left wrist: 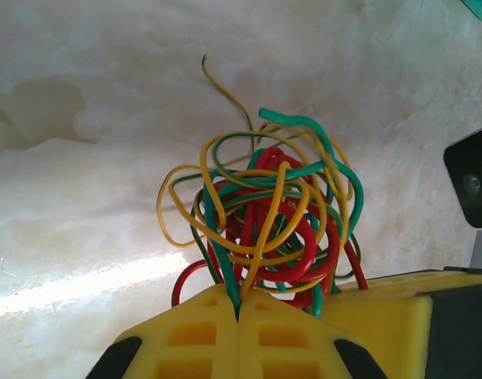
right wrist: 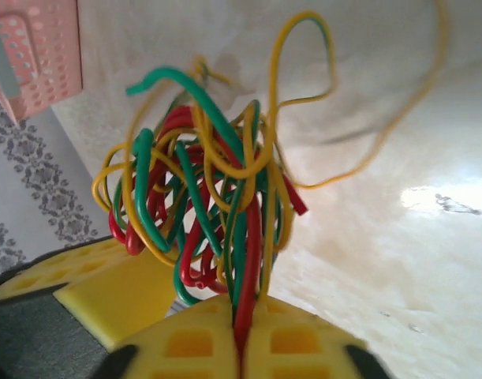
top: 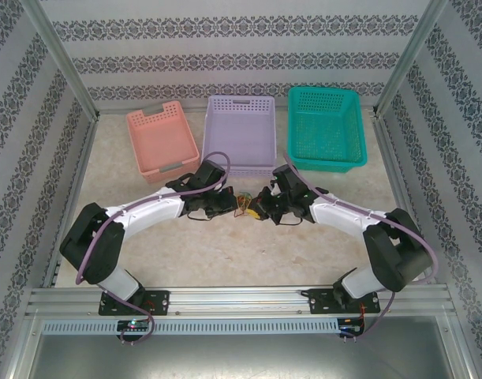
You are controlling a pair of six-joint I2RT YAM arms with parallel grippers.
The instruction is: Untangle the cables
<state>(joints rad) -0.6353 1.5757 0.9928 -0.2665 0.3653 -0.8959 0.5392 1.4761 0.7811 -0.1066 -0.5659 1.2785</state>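
The pinched pieces of the cables loop into the tangled ball, so my left gripper will pull away from my right gripper next, then open and return over that ball.
The cables are a tangled ball of red, green and yellow wires held between both grippers over the middle of the table. My left gripper is shut on them from the left. In the left wrist view its yellow fingers pinch a green and a yellow strand of the cables. My right gripper is shut on them from the right. In the right wrist view a red and a green strand of the cables run down into the right gripper. One yellow end trails loose.
Three baskets stand in a row at the back: pink, lilac and teal. Patterned walls and metal posts close in the sides. A metal rail runs along the near edge.
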